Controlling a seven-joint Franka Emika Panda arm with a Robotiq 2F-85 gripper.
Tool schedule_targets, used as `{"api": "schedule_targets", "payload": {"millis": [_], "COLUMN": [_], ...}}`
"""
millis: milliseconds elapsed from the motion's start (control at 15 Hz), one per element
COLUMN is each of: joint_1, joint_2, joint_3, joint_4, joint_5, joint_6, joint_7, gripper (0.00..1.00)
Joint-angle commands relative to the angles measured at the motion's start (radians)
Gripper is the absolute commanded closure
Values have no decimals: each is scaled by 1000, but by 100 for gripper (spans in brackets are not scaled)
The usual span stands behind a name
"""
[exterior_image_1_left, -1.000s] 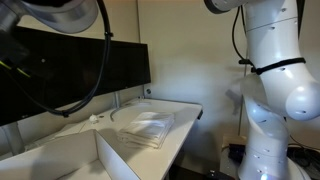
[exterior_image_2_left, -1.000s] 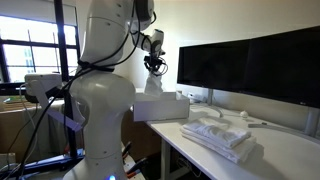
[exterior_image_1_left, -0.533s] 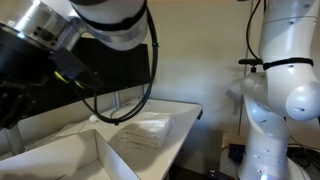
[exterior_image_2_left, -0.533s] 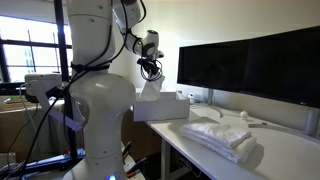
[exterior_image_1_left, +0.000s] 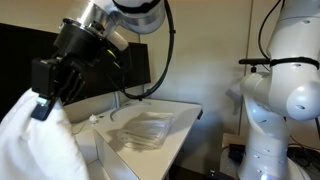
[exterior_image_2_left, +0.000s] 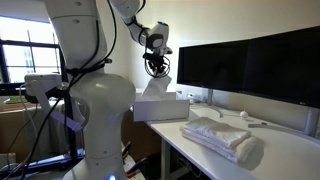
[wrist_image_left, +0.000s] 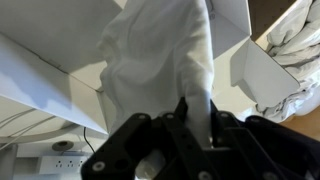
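Note:
My gripper moves down toward the open white box (wrist_image_left: 72, 36) next and releases the white cloth (wrist_image_left: 160, 55) inside, since the fingers still hold it above the box's sides.
My gripper (exterior_image_1_left: 48, 92) is shut on a white cloth (exterior_image_1_left: 35, 140) that hangs down from the fingers, close to the camera. In an exterior view the gripper (exterior_image_2_left: 157, 68) holds the cloth (exterior_image_2_left: 157, 86) above an open white box (exterior_image_2_left: 160, 108). In the wrist view the cloth (wrist_image_left: 160, 55) runs up between the black fingers (wrist_image_left: 190, 128), with the box walls (wrist_image_left: 250, 75) below it. The box also shows in an exterior view (exterior_image_1_left: 112, 158).
A stack of folded white towels (exterior_image_1_left: 145, 130) (exterior_image_2_left: 220, 135) lies on the white table (exterior_image_2_left: 290, 155) beyond the box. Black monitors (exterior_image_2_left: 250, 65) (exterior_image_1_left: 135, 70) stand along the back edge. The robot's white base (exterior_image_2_left: 90, 166) is beside the table.
The arm has swung and the wrist has turned. The gripper with the hanging cloth has moved over the box and now fills the near left of an exterior view.

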Motion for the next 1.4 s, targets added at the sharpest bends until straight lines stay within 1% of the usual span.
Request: {"api": "schedule_targets", "payload": {"millis": [0,133,333,533,667,800,933,1133,1333], "joint_1": [8,9,4,-8,-20,-29,-38,-61,-86], "joint_2": [87,154,249,327,352,338,300,251,242], "joint_3": [-47,-40,2,55,81,89,82,63,41], "joint_4": [131,206,281,315,305,258,203,136,117], "joint_5": [15,36,107,213,285,329,341,324,299], "joint_6": [-159,-220,-258,-254,-250,-235,-218,-219,-247], "joint_7": [-149,-237,-357,-462,-507,-493,-452,-396,-365], "gripper": [95,95,95,95,95,95,95,95,95]}}
